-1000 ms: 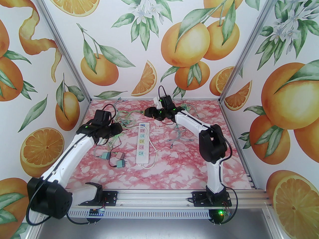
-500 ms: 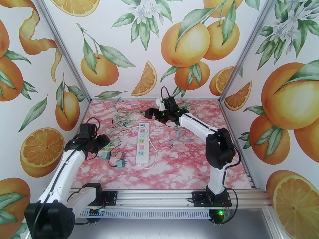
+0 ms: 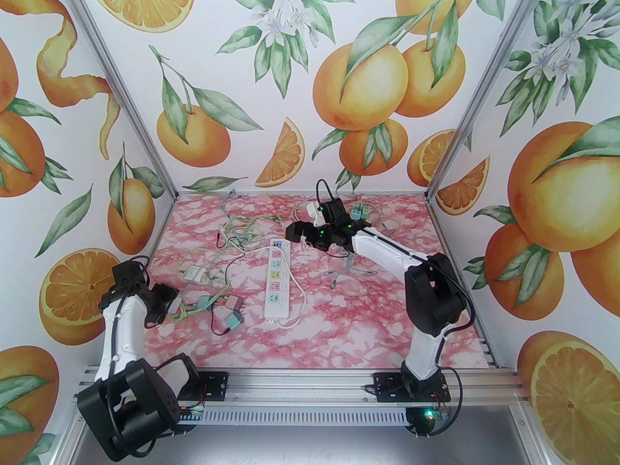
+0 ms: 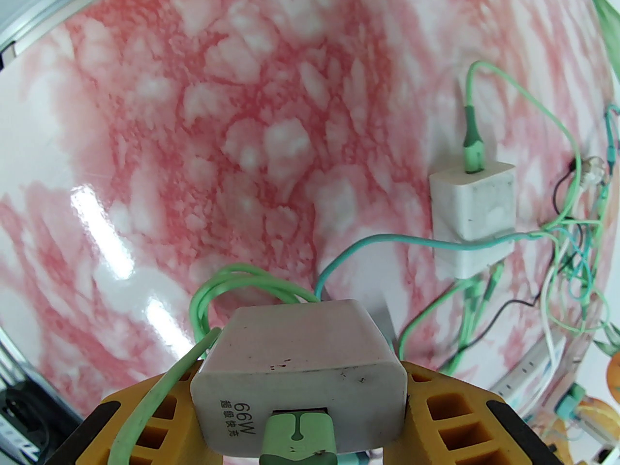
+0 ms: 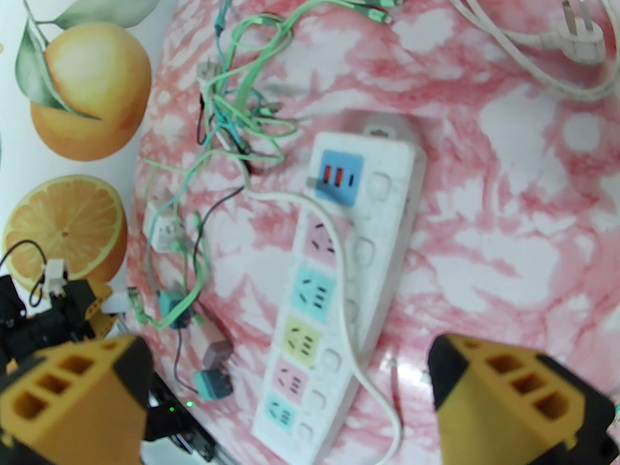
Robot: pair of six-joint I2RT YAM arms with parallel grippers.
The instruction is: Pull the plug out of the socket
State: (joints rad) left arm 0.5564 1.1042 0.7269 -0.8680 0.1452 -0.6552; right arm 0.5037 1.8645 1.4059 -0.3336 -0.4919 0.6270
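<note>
The charger plug (image 4: 300, 356) is already clear of the power strip. My left gripper should lower it onto the tabletop just below, beside the green cables, and let it go.
The socket is a white power strip (image 3: 277, 279) with coloured outlets, lying lengthwise mid-table; in the right wrist view the strip (image 5: 334, 279) has nothing plugged in and a white cord draped over it. My left gripper (image 3: 167, 303) sits low at the near left, shut on a white charger plug (image 4: 300, 356) marked 66W, with a green cable in its port. Yellow fingers (image 4: 145, 419) press both its sides. My right gripper (image 3: 298, 233) hovers open over the strip's far end, and the right gripper (image 5: 290, 390) has nothing between its fingers.
A second white charger (image 4: 472, 221) lies on the table beyond the held plug. Teal and pink chargers (image 3: 233, 321) sit left of the strip. A tangle of green cables (image 3: 237, 230) fills the far left. More chargers (image 3: 358, 209) lie at the back right, and a white mains plug (image 5: 579, 34).
My left arm has drawn back toward the near left corner with the plug, dragging its green cable along. The right gripper has opened slightly wider and shifted a little nearer.
</note>
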